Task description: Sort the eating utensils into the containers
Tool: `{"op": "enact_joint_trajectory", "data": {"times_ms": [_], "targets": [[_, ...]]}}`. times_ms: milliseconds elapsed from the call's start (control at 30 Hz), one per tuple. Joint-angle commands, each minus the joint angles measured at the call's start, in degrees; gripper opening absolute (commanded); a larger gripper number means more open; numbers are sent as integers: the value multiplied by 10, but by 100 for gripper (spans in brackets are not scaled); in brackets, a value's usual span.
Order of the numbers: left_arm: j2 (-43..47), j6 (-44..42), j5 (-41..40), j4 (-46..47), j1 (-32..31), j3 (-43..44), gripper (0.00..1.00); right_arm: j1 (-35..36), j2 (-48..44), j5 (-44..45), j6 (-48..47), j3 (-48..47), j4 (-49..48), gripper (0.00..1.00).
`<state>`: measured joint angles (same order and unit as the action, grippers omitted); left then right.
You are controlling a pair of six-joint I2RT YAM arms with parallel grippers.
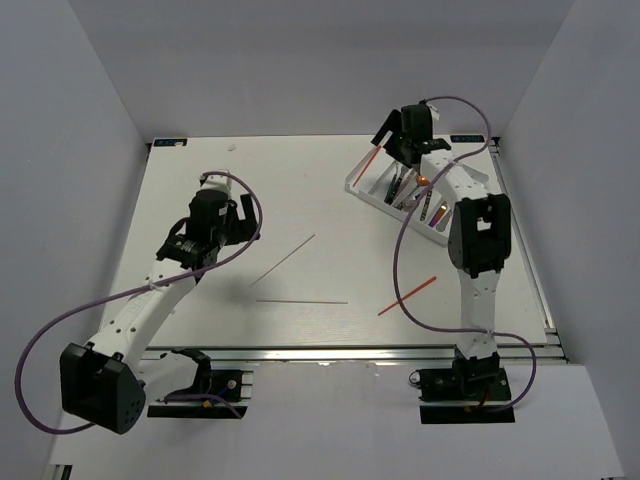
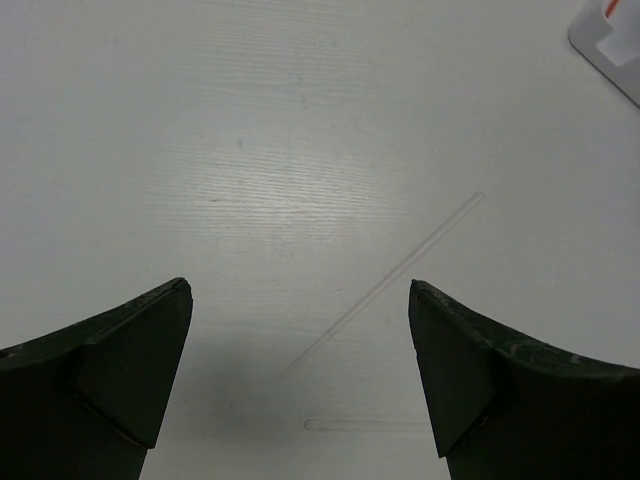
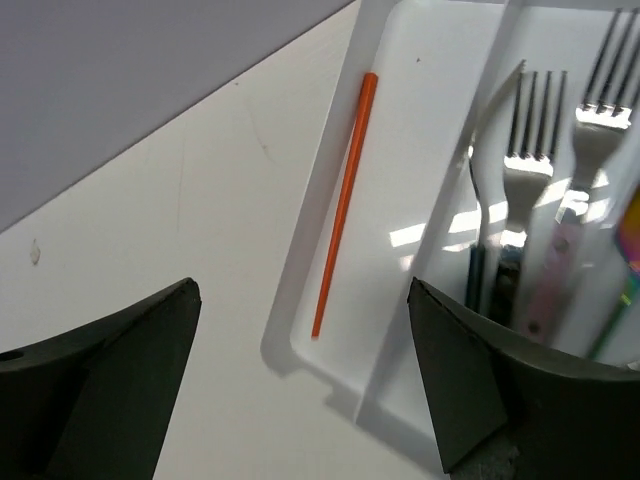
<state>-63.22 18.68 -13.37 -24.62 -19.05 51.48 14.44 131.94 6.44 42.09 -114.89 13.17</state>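
The slanted chopstick's far end lies below my left gripper and to its right in the top view, so I'll swing across and down onto it next.
The white tray (image 1: 352, 184) stands at the back right, its containers lying side by side. One red chopstick (image 3: 343, 205) lies alone in the outermost compartment, and several forks (image 3: 525, 150) fill the compartment beside it. My right gripper (image 3: 302, 290) hangs open and empty over that end of the tray (image 3: 296, 270). A second red chopstick (image 1: 407, 296) lies on the table at front right. Two pale chopsticks (image 1: 283, 260) (image 1: 300, 301) rest mid-table. My left gripper (image 2: 299, 287) is open and empty above the slanted pale chopstick (image 2: 400, 275), just behind the other pale chopstick (image 2: 365, 425).
White walls close the table on the left, back and right. The right arm (image 1: 478, 240) stretches over the tray's right half and hides part of it. A corner of the tray (image 2: 610, 35) shows at the upper right of the left wrist view.
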Motion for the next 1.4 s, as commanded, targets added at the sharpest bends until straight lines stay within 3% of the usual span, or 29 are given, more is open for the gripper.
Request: {"op": "enact_joint_trajectory", "data": {"times_ms": [0,67,167,200,367,433,533,567,700,900,967,1000,1200,1367], "targets": [[-26,-7,75,17,-13,16,98,24,-152,68,-94,82,17,89],[-71,-11,79,6,-16,51,98,19,-281,19,-121,213,-24,89],[-157,-16,74,-49,-38,114,98,19,-366,-27,-152,362,-41,89],[-223,-21,66,-70,-51,171,98,18,-412,-41,-176,393,-46,89],[-347,-96,61,-118,-140,264,98,16,-493,-130,-211,518,-42,89],[-399,-122,83,-115,-154,295,97,17,-511,-145,-217,534,-40,89],[-459,-145,99,-104,-170,325,86,17,-527,-178,-225,556,-37,87],[-473,-148,102,-104,-172,331,78,16,-534,-180,-225,563,-35,87],[-523,-146,78,-95,-172,339,66,16,-567,-215,-228,579,-31,86],[-543,-146,57,-91,-173,337,63,16,-618,-224,-227,600,-54,86],[-541,-149,62,-92,-173,334,53,17,-622,-226,-227,600,-56,86],[-541,-150,63,-97,-173,334,43,16,-622,-230,-227,600,-56,86],[-539,-142,65,-84,-173,295,33,17,-623,-242,-217,607,-69,85],[-557,-131,76,-84,-173,292,7,16,-641,-247,-211,621,-82,86]]}}
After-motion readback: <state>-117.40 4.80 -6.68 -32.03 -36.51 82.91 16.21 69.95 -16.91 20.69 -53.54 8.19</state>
